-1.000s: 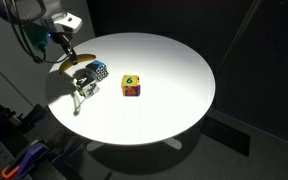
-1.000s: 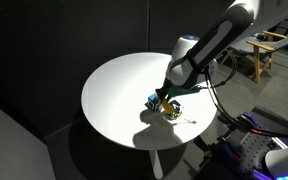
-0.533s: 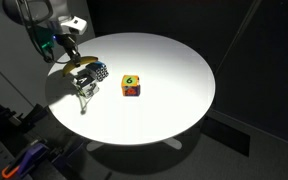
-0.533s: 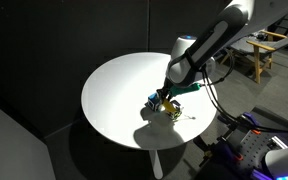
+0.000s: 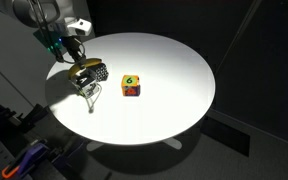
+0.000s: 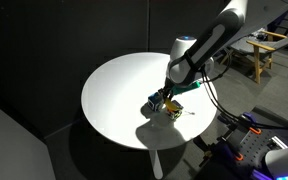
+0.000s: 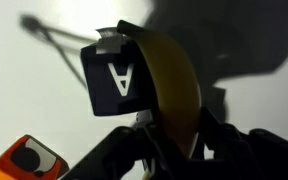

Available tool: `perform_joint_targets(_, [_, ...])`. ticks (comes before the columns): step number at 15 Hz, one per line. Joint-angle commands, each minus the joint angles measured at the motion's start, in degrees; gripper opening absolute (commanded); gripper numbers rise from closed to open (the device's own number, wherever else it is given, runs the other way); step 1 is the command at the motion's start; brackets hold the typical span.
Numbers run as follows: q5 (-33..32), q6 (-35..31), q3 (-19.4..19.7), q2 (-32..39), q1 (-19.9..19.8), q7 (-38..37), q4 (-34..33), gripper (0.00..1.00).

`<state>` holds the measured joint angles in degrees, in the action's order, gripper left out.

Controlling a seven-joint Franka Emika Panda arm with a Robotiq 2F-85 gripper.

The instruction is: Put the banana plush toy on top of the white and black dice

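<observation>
My gripper holds the banana [image 7: 172,80], which already overlaps the edge of the dark blue cube [image 7: 119,82]. It needs to move slightly to the left in the wrist view next, over that cube, and let go of the banana.
My gripper [image 5: 82,78] is shut on the banana plush toy [image 5: 81,69], a curved yellow soft toy, and holds it just above the table at the left side. In the wrist view the banana [image 7: 172,80] runs up between the two dark fingers [image 7: 174,140]. It leans against a dark blue cube [image 7: 112,75] marked with a white "A". That cube also shows in both exterior views [image 5: 100,72] [image 6: 154,100], right beside the gripper [image 6: 163,104]. The white and black dice shows clearly beside the gripper in one exterior view.
A red and yellow cube marked "6" [image 5: 131,87] sits near the middle of the round white table [image 5: 174,70]; it also shows in the wrist view [image 7: 29,160]. The table edge is close to the gripper. Dark surroundings and cables lie beyond the table.
The gripper has moved a little across the table with the banana, closer to the dark blue cube. The cubes have not moved.
</observation>
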<state>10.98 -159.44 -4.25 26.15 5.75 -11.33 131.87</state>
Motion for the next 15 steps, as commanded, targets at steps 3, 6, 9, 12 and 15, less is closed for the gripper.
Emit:
perform_joint_targets(3, [-3.4, 2.3, 1.3, 1.2, 0.2, 1.2, -2.2, 0.16])
perform_joint_targets(6, [-4.6, 2.4, 1.6, 1.6, 0.4, 1.2, -2.5, 0.16])
perform_joint_targets(9, [-5.9, 2.4, 2.0, 1.9, 0.7, 1.2, -2.7, 0.16])
perform_joint_targets(12, [-7.0, 2.7, 2.4, 2.3, 1.0, 1.3, -3.0, 0.16])
perform_joint_targets(15, [-8.2, 2.9, 2.9, 2.5, 1.4, 1.1, -3.2, 0.16])
